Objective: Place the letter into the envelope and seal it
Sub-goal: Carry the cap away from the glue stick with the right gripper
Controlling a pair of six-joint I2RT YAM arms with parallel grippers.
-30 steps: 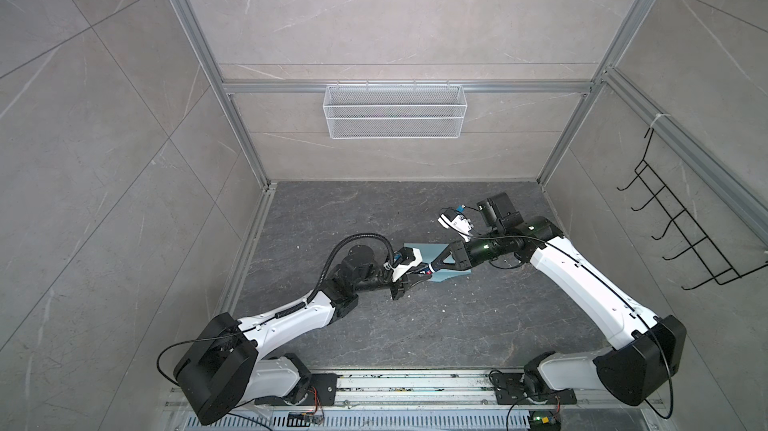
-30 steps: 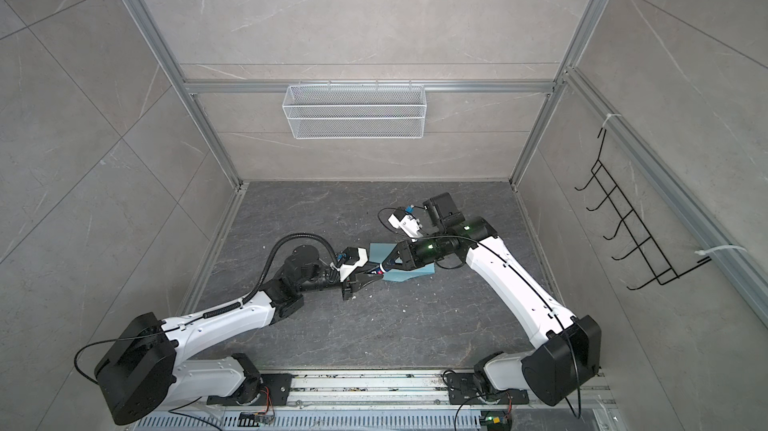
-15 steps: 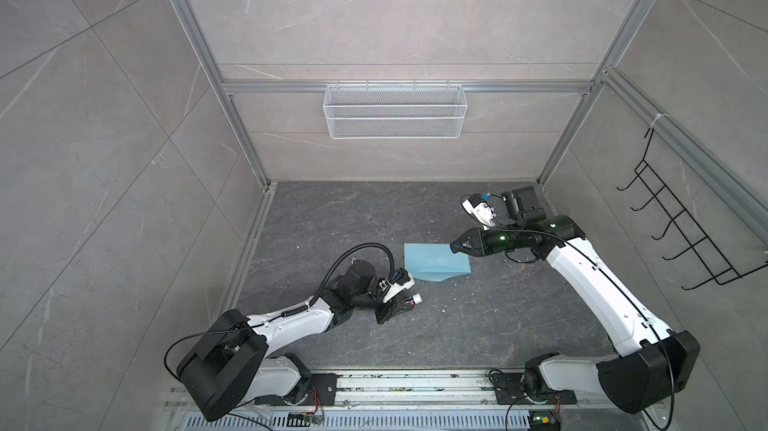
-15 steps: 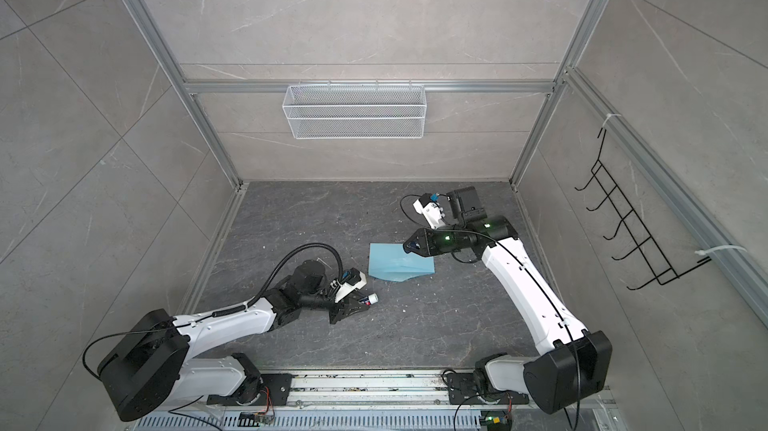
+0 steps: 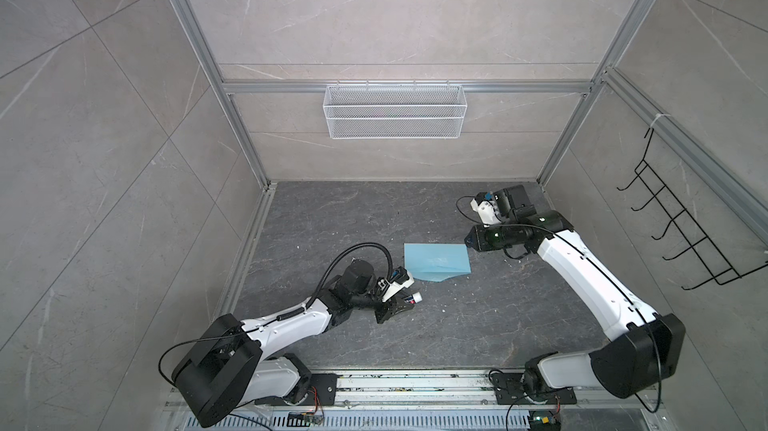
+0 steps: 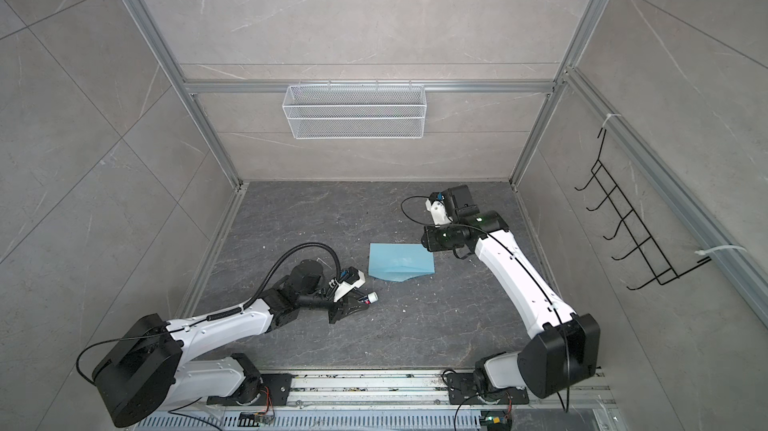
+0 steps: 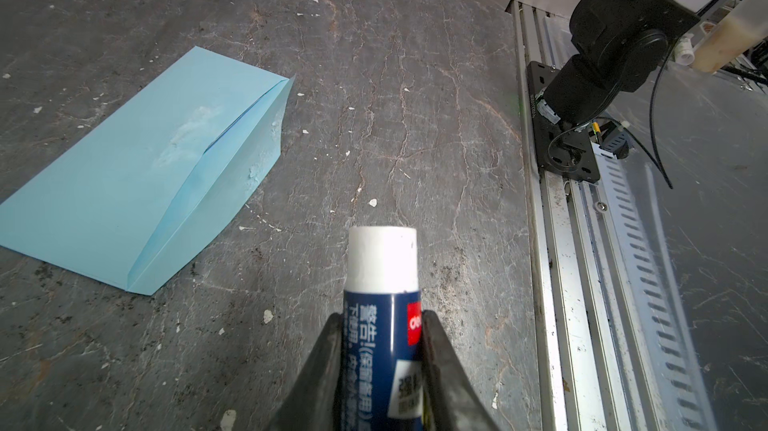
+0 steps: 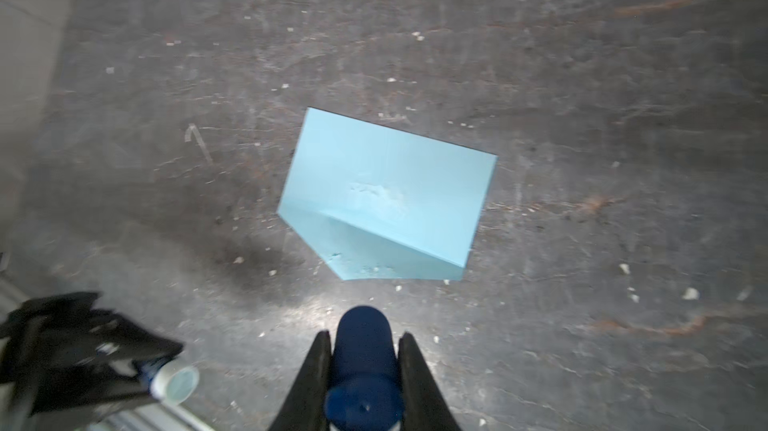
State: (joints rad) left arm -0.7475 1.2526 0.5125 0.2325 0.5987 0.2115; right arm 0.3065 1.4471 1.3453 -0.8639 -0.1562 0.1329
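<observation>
I should next turn my right gripper and lower it onto the bare floor [image 8: 593,212] beside the envelope's short edge, to release the glue stick's dark blue cap [image 8: 361,350] clear of the envelope.
The light blue envelope [image 5: 436,260] [image 6: 401,260] lies flat on the dark floor between my two arms, its pointed flap toward the front. White smears mark its body [image 7: 187,133] [image 8: 382,194]. The letter is hidden. My left gripper [image 5: 405,302] [image 6: 360,303] [image 7: 381,316] sits front-left of the envelope, shut on a dark blue glue stick [image 7: 382,266] with a white tip. My right gripper [image 5: 468,240] [image 6: 424,242] [image 8: 363,335] hovers off the envelope's right back corner, shut on a dark blue cap [image 8: 361,350].
A white wire basket [image 5: 395,111] hangs on the back wall. A black hook rack [image 5: 681,237] is mounted on the right wall. The metal rail [image 5: 415,387] with both arm bases runs along the front. White crumbs dot the floor.
A second ago both grippers met over the envelope. They have pulled apart: the left drew back to the front left with the glue stick, the right went back and right with the cap.
</observation>
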